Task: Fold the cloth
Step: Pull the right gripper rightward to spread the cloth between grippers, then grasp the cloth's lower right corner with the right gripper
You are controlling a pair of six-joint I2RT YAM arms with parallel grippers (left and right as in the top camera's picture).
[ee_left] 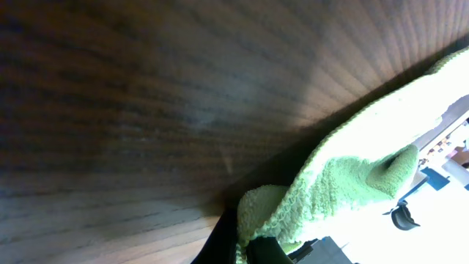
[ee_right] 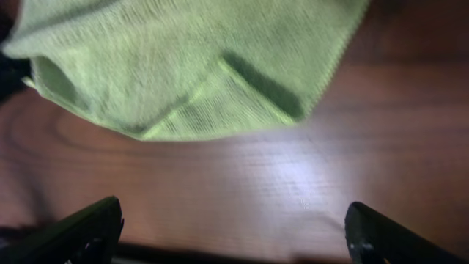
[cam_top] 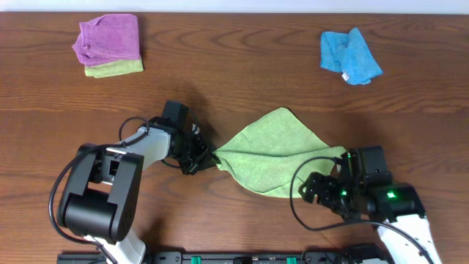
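Only bare wood is between my right gripper's open fingers, so they will lower onto the cloth's edge with the small folded flap [ee_right: 222, 133].
The lime-green cloth [cam_top: 275, 158] lies partly folded in the middle of the wooden table. Its left corner is pinched in my left gripper [cam_top: 208, 155], which is shut on it; the left wrist view shows the terry edge [ee_left: 322, 187] bunched between the dark fingers [ee_left: 267, 251]. My right gripper [cam_top: 333, 183] stands wide open just off the cloth's right corner, holding nothing. In the right wrist view the cloth [ee_right: 190, 66] lies ahead of the two spread fingertips [ee_right: 84, 227], with bare wood between them.
A purple cloth [cam_top: 110, 38] sits on a green one [cam_top: 117, 69] at the back left. A bright blue cloth [cam_top: 349, 56] lies crumpled at the back right. The table's front edge is close behind both arms.
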